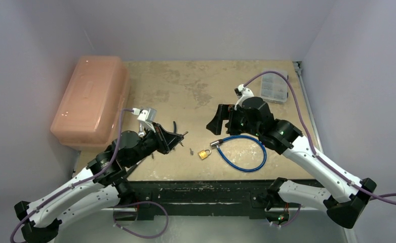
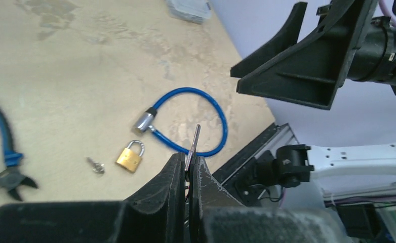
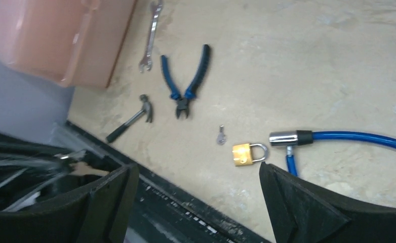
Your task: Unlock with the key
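Note:
I will move my right gripper down next onto the blue cable lock's cable (image 1: 225, 139) (image 3: 322, 135), right next to the cable lock's silver body.
My left gripper (image 1: 178, 137) is shut on a thin silvery key (image 2: 194, 140). The key is seen edge-on and its blade sticks out past the fingertips, above the table. A second tiny silvery key (image 1: 191, 150) lies flat just left of the small brass padlock (image 1: 204, 153). That key (image 2: 95, 165) and the padlock (image 2: 130, 156) also show in the left wrist view. The padlock's shackle is closed. My right gripper (image 1: 221, 119) is open and empty, hovering behind the padlock (image 3: 247, 153) and the loose key (image 3: 221, 135).
A blue cable lock (image 1: 246, 152) loops right of the padlock. Blue-handled pliers (image 3: 186, 81), a small hammer (image 3: 130, 119) and a silver wrench (image 3: 153, 35) lie to the left. A pink plastic box (image 1: 92, 98) stands far left. A clear organiser (image 1: 273, 86) sits at the back right.

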Robot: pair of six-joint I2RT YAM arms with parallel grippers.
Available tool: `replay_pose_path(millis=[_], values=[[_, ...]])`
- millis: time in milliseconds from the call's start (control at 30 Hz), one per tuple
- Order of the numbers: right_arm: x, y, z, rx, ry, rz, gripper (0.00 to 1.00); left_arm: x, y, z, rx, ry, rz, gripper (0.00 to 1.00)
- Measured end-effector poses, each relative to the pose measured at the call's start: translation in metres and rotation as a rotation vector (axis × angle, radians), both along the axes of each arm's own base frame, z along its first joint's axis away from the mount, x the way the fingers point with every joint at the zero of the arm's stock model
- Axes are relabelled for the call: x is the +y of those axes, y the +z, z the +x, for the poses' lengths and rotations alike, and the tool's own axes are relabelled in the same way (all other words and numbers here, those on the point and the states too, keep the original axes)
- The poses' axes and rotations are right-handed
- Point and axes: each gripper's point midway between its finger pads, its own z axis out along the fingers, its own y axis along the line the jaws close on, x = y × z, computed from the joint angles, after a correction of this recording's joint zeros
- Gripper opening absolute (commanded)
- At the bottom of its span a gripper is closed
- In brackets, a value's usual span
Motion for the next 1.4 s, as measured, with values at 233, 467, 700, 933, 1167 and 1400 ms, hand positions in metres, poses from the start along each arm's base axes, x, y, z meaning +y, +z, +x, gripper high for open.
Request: replay_pose_path(millis=[233, 467, 700, 933, 1167, 1400], values=[[-0.018, -0.075, 0.009, 0.073, -0.062, -0.198, 0.96, 0.028, -0.01, 0.005, -0.003, 0.079, 0.182, 0.0], [-0.028, -0.154, 0.002, 0.169, -0.021, -0.391, 0.94, 0.048, -0.025, 0.003, -0.013, 0.107, 0.286, 0.0], [-0.017, -0.176, 0.006, 0.127, 0.018, -0.478, 0.85, 0.053, -0.027, -0.001, -0.026, 0.096, 0.311, 0.0], [-0.021, -0.207, 0.012, 0.151, 0.007, -0.574, 0.66, 0.054, -0.023, -0.003, -0.036, 0.088, 0.293, 0.0], [-0.027, -0.228, 0.013, 0.176, 0.006, -0.643, 0.54, 0.052, -0.024, -0.005, -0.033, 0.074, 0.294, 0.0], [-0.025, -0.24, 0.013, 0.188, 0.022, -0.67, 0.45, 0.052, -0.024, -0.005, -0.031, 0.074, 0.297, 0.0]])
